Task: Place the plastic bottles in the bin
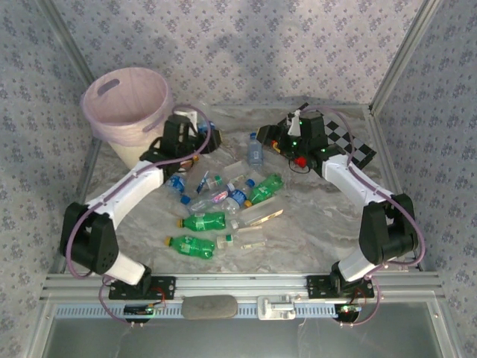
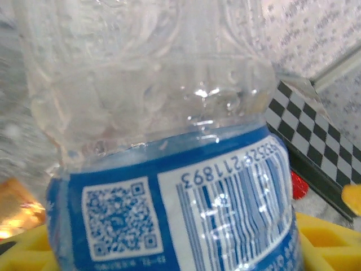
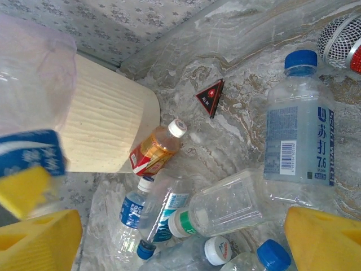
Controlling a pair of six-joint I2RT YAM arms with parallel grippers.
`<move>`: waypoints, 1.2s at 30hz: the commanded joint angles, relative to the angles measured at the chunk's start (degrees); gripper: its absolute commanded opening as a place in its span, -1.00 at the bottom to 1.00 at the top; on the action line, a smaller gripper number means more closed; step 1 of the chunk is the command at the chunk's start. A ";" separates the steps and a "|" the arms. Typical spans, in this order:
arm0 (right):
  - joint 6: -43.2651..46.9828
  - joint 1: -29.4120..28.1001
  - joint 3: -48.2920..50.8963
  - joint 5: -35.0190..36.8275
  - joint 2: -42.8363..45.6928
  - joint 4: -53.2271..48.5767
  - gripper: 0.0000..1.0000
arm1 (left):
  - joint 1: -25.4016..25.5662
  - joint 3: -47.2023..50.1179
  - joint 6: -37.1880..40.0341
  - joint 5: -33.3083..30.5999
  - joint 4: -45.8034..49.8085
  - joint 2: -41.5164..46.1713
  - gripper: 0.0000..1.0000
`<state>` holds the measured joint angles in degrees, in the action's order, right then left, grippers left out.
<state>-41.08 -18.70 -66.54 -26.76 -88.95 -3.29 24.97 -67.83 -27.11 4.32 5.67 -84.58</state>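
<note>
The clear plastic bottle hangs beside the bin, so my left gripper must carry it across the bin's rim and over the bin's opening [image 1: 127, 103] next to release it.
The bin [image 1: 127, 104] is a pale pink bucket at the back left. Beside it, my left gripper [image 1: 200, 136] [image 2: 175, 248] is shut on a clear plastic bottle [image 2: 169, 169] with a blue barcode label, and yellow fingers [image 2: 324, 240] show at its sides. Across the table, my right gripper [image 1: 294, 138] [image 3: 177, 226] stands wide open with nothing between its fingers [image 3: 39, 240], above several loose bottles. Green bottles [image 1: 205, 221] lie in the table's middle. A clear blue-capped bottle [image 1: 256, 149] [image 3: 299, 141] lies near the right gripper. A red-label bottle [image 3: 153, 149] lies against the bin's cream body [image 3: 101, 124].
A black-and-white chessboard [image 1: 350, 145] [image 2: 316, 135] lies at the back right. A small red-and-black triangle [image 3: 211, 97] sits on the marble table [image 1: 313, 224]. A mesh-headed object [image 3: 341, 39] lies at the right wrist view's top right. Patterned walls close in the back and sides.
</note>
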 commanded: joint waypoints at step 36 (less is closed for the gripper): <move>10.90 -5.33 -6.07 -1.10 -3.21 -8.68 0.98 | -26.65 -27.69 10.87 -5.95 23.50 -7.86 0.30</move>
<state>-31.86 -23.68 -70.46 -29.12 -92.31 -9.93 -1.23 -91.92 -16.99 -2.52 27.11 -91.85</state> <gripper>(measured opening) 0.991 0.637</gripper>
